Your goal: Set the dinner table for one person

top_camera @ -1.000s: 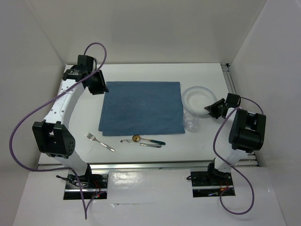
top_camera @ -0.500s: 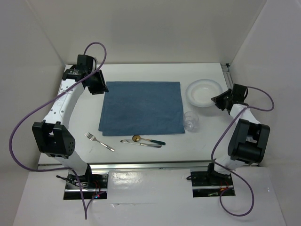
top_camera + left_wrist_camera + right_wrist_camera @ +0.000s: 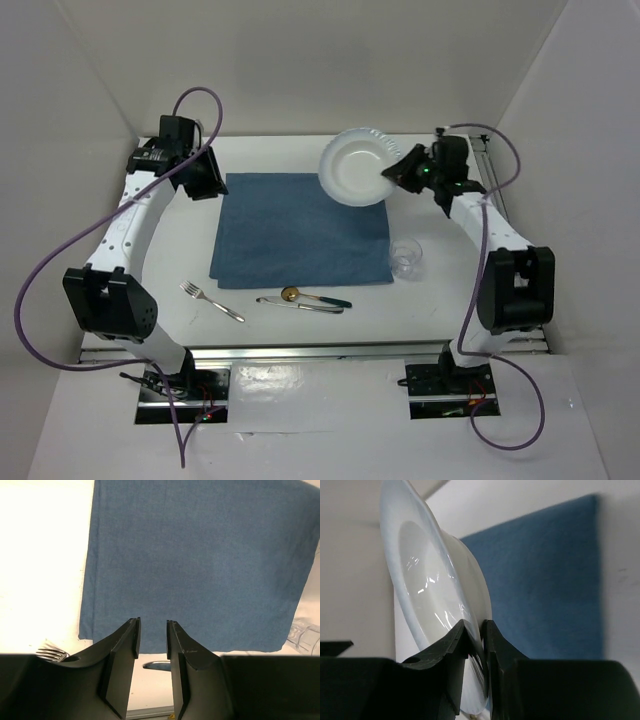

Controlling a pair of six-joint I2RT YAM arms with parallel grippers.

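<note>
I will lower my right gripper toward the left in the top view to let go of the plate (image 3: 354, 167), because the placemat's bare middle is below the gripper on that side.
My right gripper (image 3: 393, 172) (image 3: 476, 625) is shut on the rim of a white plate (image 3: 354, 167) (image 3: 432, 580), holding it tilted in the air over the back right corner of the blue placemat (image 3: 300, 228) (image 3: 545, 575). My left gripper (image 3: 213, 185) (image 3: 152, 626) hangs open and empty at the placemat's (image 3: 200, 560) back left corner. The white dinner table (image 3: 290, 155) carries a fork (image 3: 211, 301) (image 3: 52, 654), a knife (image 3: 298, 304) (image 3: 159, 665) and a gold-bowled spoon (image 3: 312, 296) in front of the placemat. A clear glass (image 3: 405, 256) (image 3: 304, 635) stands by its front right corner.
White walls enclose the table on three sides. A metal rail (image 3: 320, 352) runs along the near edge, another rail (image 3: 490, 170) along the right edge. My right arm's links (image 3: 515, 285) stand over the table's right side.
My right gripper lifted the plate from the table's right side and swung it up and left over the placemat's back right corner. The left arm barely moved.
</note>
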